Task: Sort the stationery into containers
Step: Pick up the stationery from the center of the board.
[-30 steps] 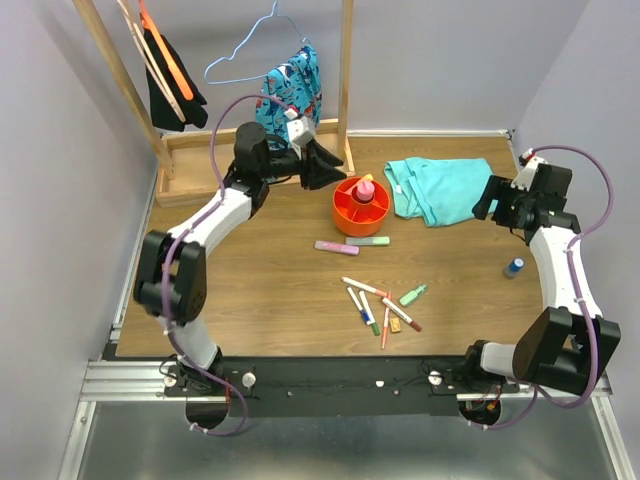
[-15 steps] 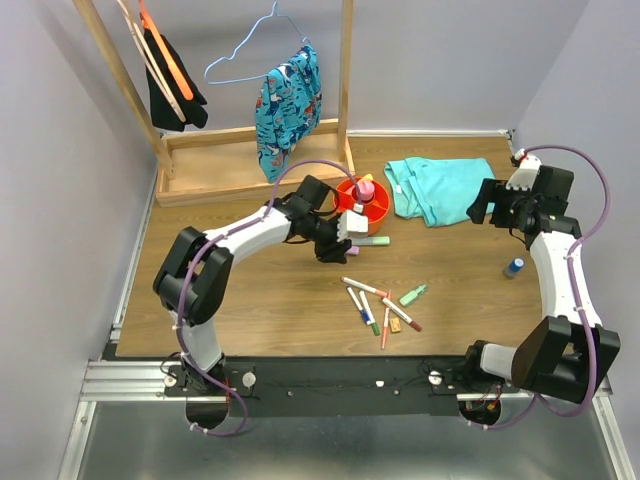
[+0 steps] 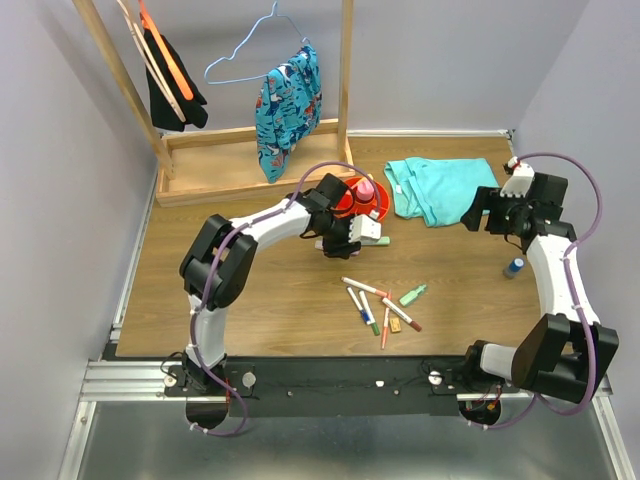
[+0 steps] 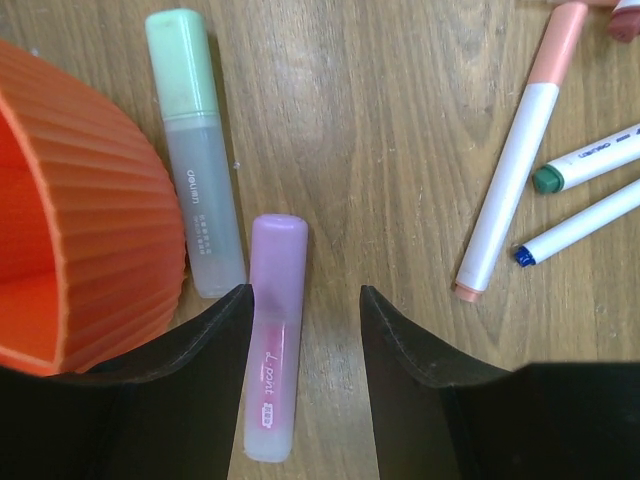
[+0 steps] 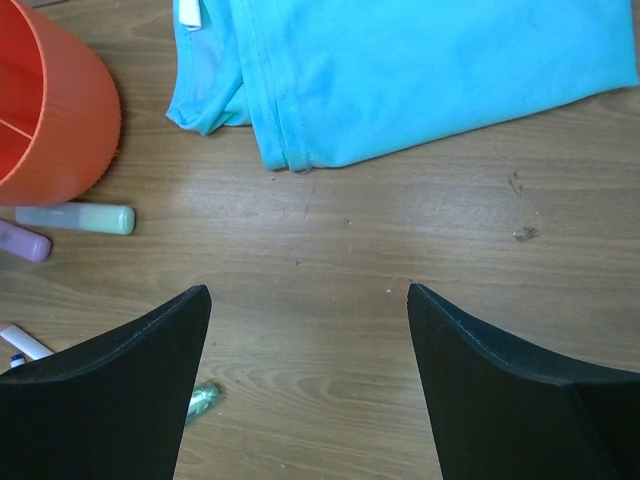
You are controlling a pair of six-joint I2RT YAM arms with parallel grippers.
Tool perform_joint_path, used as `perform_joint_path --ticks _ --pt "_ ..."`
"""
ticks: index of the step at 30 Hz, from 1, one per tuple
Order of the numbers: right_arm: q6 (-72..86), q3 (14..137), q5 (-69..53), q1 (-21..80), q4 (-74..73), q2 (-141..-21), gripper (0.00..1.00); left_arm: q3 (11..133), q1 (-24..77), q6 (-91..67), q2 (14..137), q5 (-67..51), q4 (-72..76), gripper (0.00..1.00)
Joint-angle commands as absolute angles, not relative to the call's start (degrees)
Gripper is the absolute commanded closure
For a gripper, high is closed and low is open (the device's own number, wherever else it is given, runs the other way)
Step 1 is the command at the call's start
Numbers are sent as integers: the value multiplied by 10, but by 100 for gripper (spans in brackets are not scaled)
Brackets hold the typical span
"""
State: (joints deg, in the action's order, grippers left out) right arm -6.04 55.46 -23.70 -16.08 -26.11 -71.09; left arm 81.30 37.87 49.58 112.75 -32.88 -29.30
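Note:
I need to move my left gripper nearly straight down around its cap (image 4: pixel 276 279), and then I need to close it.
The orange-red bowl (image 3: pixel 362 203) holds a pink bottle (image 3: pixel 365 188). My left gripper (image 3: pixel 345 238) hangs low just in front of it, open. In the left wrist view its jaws straddle a pink highlighter (image 4: pixel 272 340) lying flat on the wood, close by the left finger (image 4: pixel 215 330), with a gap on the right. A green highlighter (image 4: pixel 195 150) lies beside it against the bowl (image 4: pixel 90 240). Several thin pens (image 3: pixel 372 300) and a small green marker (image 3: pixel 413 295) lie scattered nearer the front. My right gripper (image 3: pixel 478 208) is open over bare wood (image 5: pixel 308 288), holding nothing.
A teal cloth (image 3: pixel 440 188) lies to the right of the bowl. A small blue bottle (image 3: pixel 514 267) stands near the right edge. A wooden rack (image 3: pixel 250 160) with hangers and clothes stands at the back left.
My left arm has swung from the rack at the back down to the highlighters by the bowl, and its jaws have widened a little. The right arm has barely moved.

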Motion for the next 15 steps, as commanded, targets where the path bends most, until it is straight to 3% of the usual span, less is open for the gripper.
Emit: perform_joint_path --ticks 1,15 --pt "-56 538 -252 -157 -242 -701 12 845 380 518 1159 -317 -328 45" --pt "-62 530 -243 -158 -248 -698 13 891 380 528 1216 -327 -359 48"
